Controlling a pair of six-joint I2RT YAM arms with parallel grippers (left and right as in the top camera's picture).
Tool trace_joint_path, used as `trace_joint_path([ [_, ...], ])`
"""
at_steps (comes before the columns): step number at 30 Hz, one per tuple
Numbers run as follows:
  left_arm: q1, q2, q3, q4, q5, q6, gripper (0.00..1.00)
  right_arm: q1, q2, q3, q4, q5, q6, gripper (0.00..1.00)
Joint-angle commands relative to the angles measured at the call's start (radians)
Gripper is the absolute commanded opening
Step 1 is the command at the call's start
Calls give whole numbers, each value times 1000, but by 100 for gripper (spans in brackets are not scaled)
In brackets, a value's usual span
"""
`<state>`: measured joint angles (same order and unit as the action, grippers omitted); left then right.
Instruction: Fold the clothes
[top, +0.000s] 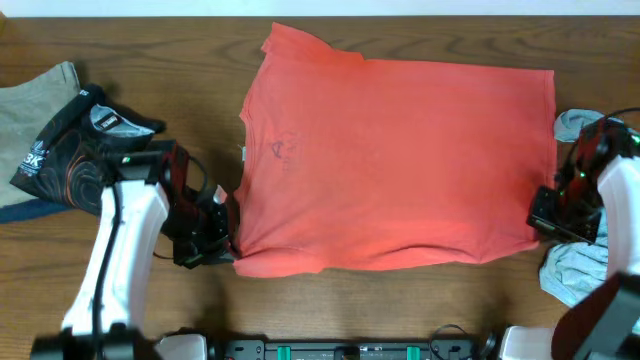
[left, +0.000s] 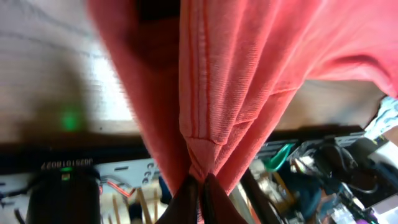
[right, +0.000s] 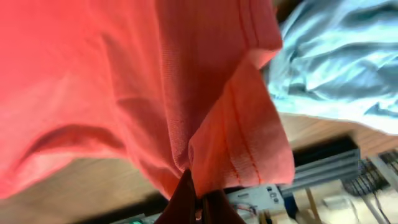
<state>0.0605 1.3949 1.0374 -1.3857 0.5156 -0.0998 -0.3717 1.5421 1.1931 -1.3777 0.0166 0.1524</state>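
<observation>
The cloth beyond lies flat for folding, so my left gripper will carry the pinched near corner outward over the spread coral-red tee and let go of it there.
A coral-red tee (top: 390, 165) lies spread across the middle of the wooden table, a small faint print showing near its left edge. My left gripper (top: 225, 235) is shut on its near left corner; in the left wrist view the red cloth (left: 236, 74) hangs from the pinched fingertips (left: 200, 186). My right gripper (top: 545, 215) is shut on the near right corner, and the hemmed red fabric (right: 205, 93) bunches at its fingertips (right: 196, 199). A light grey-blue tee (top: 578, 262) lies crumpled at the right edge, partly under the right arm, also visible as pale blue cloth (right: 336, 56).
A beige garment (top: 35, 110) and a black printed shirt (top: 70, 150) sit at the far left. A rail with electronics (top: 350, 350) runs along the table's near edge. The table's wood (top: 150, 60) shows around the red tee.
</observation>
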Motion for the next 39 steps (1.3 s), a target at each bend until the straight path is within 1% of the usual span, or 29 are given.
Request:
trace_joint_path([
  [1, 0, -73, 0, 55, -11, -4, 6, -10, -56, -4, 42, 6, 15, 1],
  [4, 4, -116, 0, 182, -11, -57, 6, -10, -63, -4, 106, 5, 15, 1],
  [9, 31, -132, 0, 445, -10, -222, 6, -8, -37, -4, 195, 5, 15, 1],
  [11, 31, -120, 0, 548, -2, -267, 6, -8, -20, -4, 222, 5, 15, 1],
  [13, 26, -100, 0, 660, 11, -311, 6, -8, 0, -4, 260, 3, 15, 1],
  [16, 11, -59, 0, 808, 20, -333, 6, -8, 27, -4, 337, 2, 19, 1],
  [21, -18, 58, 0, 1078, 19, -422, 6, -8, 85, -4, 523, -6, 113, 1],
  [22, -26, 88, 0, 1131, 19, -422, 6, -8, 99, -4, 566, -19, 125, 9],
  [24, -35, 139, 0, 1191, 19, -422, 38, -8, 125, -4, 644, -63, 124, 40],
  [25, -38, 168, 0, 1206, 20, -422, 56, -8, 138, -4, 675, -84, 124, 61],
  [26, -38, 197, 0, 1202, 20, -422, 65, -8, 151, -4, 693, -90, 124, 77],
  [27, -38, 217, 0, 1184, 20, -422, 67, -8, 159, -4, 694, -88, 124, 80],
  [28, -38, 241, 0, 1149, 19, -420, 71, -8, 168, -4, 689, -87, 124, 83],
  [29, -38, 261, 0, 1110, 19, -408, 72, -8, 175, -4, 679, -87, 123, 84],
  [32, -38, 303, 0, 1018, 19, -355, 72, -8, 192, -4, 621, -64, 123, 83],
  [34, -37, 325, 0, 958, 19, -325, 72, -8, 202, -4, 577, -29, 124, 84],
  [39, -38, 349, 0, 895, 14, -270, 72, -8, 216, -25, 501, 69, 124, 84],
])
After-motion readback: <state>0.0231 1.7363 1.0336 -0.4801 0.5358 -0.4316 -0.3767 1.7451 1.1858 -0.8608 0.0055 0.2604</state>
